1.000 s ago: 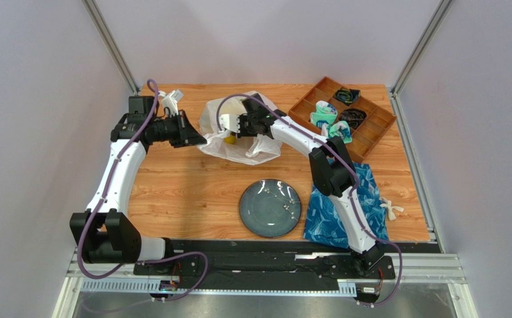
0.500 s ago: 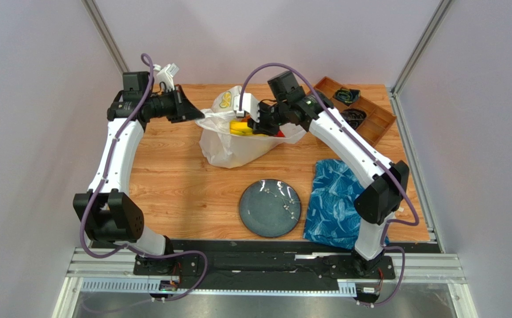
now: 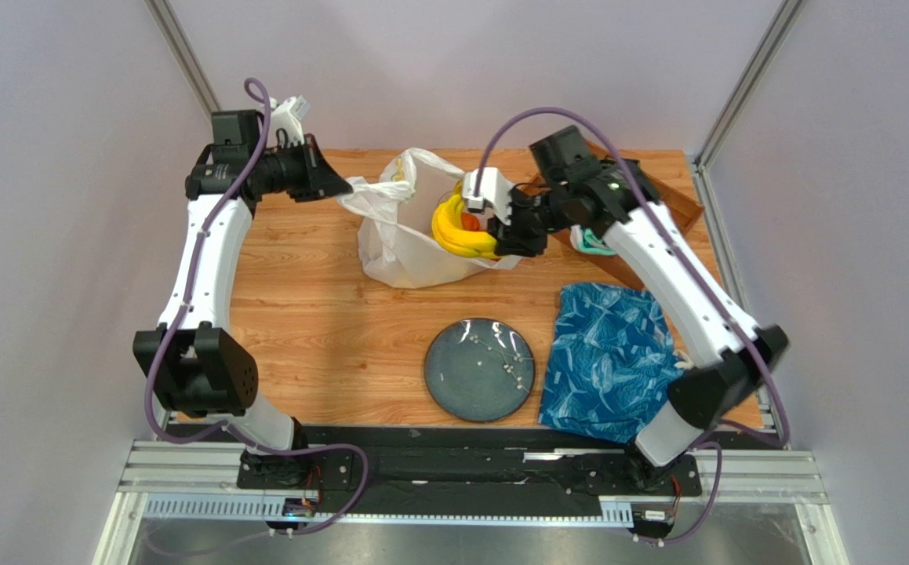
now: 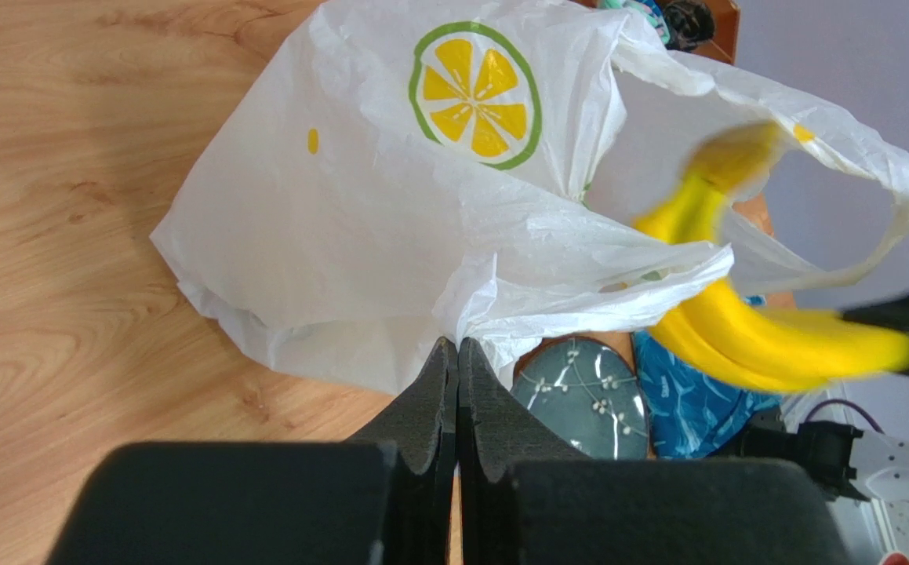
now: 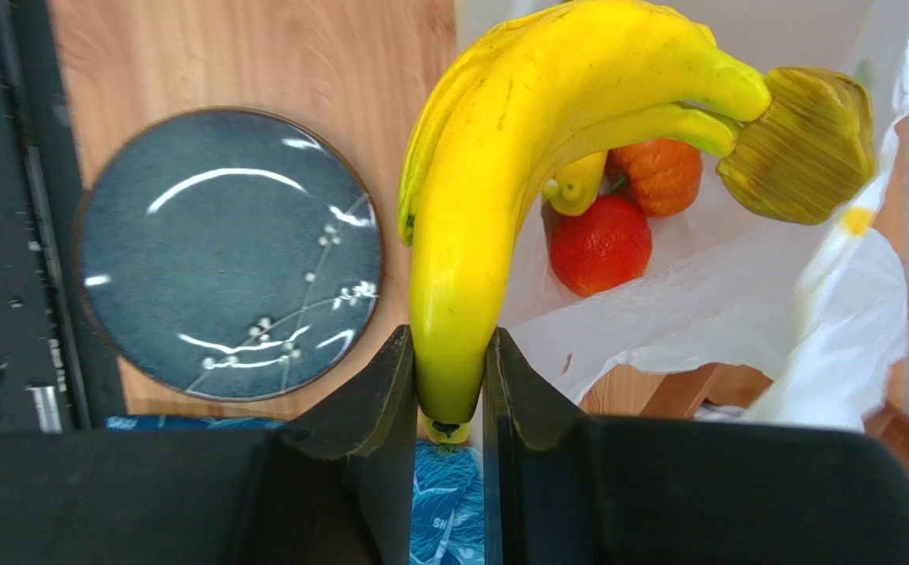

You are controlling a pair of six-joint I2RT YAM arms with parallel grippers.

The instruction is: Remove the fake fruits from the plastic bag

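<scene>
The right gripper carries the banana bunch (image 3: 457, 226) back, lowers and releases it next. The empty dark blue-grey plate (image 3: 479, 370) lies below the gripper and back toward the base, hence this move.
The white plastic bag (image 3: 406, 236) with a lemon-slice print (image 4: 477, 94) stands on the table's far middle. My left gripper (image 3: 332, 188) is shut on its left edge (image 4: 471, 336) and holds it up. My right gripper (image 3: 508, 224) is shut on a yellow banana bunch (image 3: 457, 226), lifted out over the bag's mouth; the bunch also shows in the right wrist view (image 5: 506, 177) and in the left wrist view (image 4: 765, 336). Inside the bag I see a red-orange round fruit (image 5: 598, 245), an orange ball (image 5: 657, 174) and a small yellow piece (image 5: 574, 184).
A dark blue-grey plate (image 3: 479, 369) lies at the near middle. A blue patterned cloth (image 3: 610, 359) lies to its right. A wooden compartment tray (image 3: 673, 203) stands at the far right, mostly hidden by my right arm.
Both arms have risen. My left gripper lifted the bag's edge higher and my right gripper pulled the banana bunch up and right, out of the bag.
</scene>
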